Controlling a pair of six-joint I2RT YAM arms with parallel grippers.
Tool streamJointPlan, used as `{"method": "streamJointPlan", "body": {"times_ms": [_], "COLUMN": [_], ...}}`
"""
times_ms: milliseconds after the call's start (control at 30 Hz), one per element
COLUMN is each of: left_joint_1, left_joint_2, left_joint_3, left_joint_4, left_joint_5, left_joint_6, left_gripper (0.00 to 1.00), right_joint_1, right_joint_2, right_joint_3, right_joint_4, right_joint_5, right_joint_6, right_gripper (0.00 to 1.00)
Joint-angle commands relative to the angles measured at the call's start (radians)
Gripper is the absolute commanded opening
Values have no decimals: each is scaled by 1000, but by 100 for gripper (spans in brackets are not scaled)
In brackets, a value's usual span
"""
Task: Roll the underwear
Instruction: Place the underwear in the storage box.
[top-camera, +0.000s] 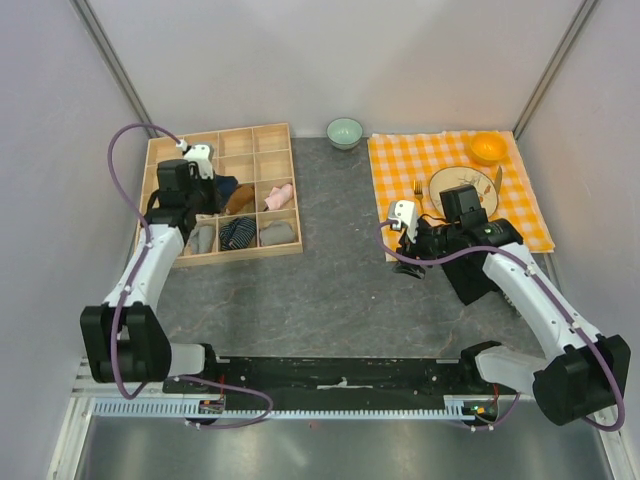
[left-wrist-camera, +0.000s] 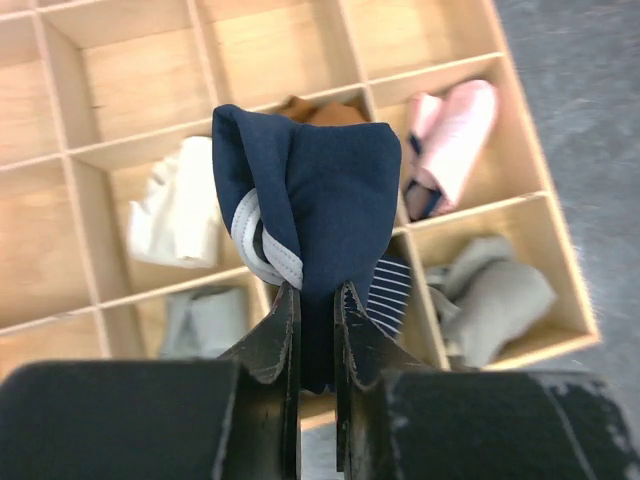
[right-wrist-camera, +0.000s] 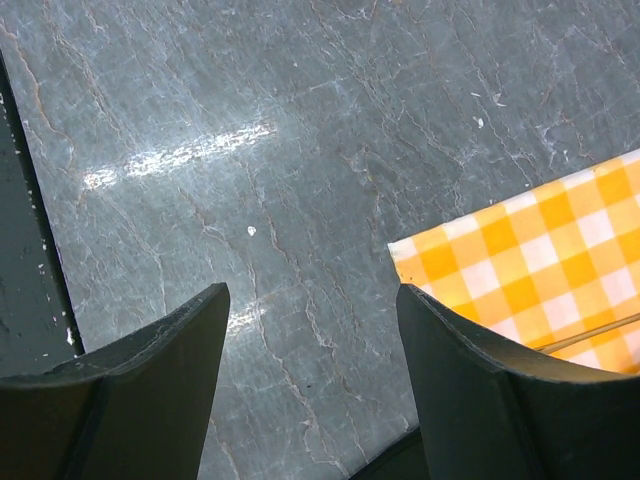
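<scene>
My left gripper should move the underwear (left-wrist-camera: 320, 190) back, to the left in the top view, and then down into the organizer's near corner cell (left-wrist-camera: 48, 346). It should then let go, because that cell is empty.
The underwear (left-wrist-camera: 320, 190) is a navy blue roll with white trim showing at its left side. My left gripper (left-wrist-camera: 317, 295) is shut on its lower end and holds it above the middle cells of the wooden organizer (left-wrist-camera: 130, 75). From the top view, the left gripper (top-camera: 205, 180) and the underwear (top-camera: 224, 188) hang over the organizer's centre row. My right gripper (right-wrist-camera: 312, 290) stands open over bare grey table, nothing between its fingers. It hovers well above the table by the near left corner of the checked cloth (right-wrist-camera: 540, 250), where the top view also shows the right gripper (top-camera: 409, 264).
The organizer (top-camera: 270, 135) holds pink (top-camera: 280, 195), brown (top-camera: 240, 200), striped (top-camera: 238, 232) and grey (top-camera: 280, 232) rolls, plus a white one (left-wrist-camera: 175, 215). A green bowl (top-camera: 345, 131) stands behind. The orange checked cloth (top-camera: 400, 160) carries a plate (top-camera: 450, 182), fork (top-camera: 418, 190) and orange bowl (top-camera: 488, 148).
</scene>
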Motion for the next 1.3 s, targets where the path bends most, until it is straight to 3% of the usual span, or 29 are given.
{"method": "streamJointPlan", "body": {"times_ms": [0, 200, 500, 867, 1267], "left_joint_1": [92, 263, 402, 415, 436], "left_joint_2": [97, 195, 187, 13, 71], "left_joint_3": [97, 122, 16, -278, -311], "left_joint_4": [9, 49, 116, 221, 199], "left_joint_5": [-55, 37, 37, -60, -66], "left_joint_6": [209, 231, 274, 533, 585], "left_gripper": [2, 2, 2, 2, 2], "right_joint_1": [9, 15, 38, 46, 58], "right_joint_2": [7, 39, 88, 105, 108], "right_joint_3": [-7, -10, -10, -12, -12], "right_joint_4": [28, 30, 28, 26, 22], "right_joint_5": [-2, 13, 35, 28, 41], "right_joint_6": [15, 13, 13, 12, 7], "right_gripper": [76, 76, 76, 76, 76]}}
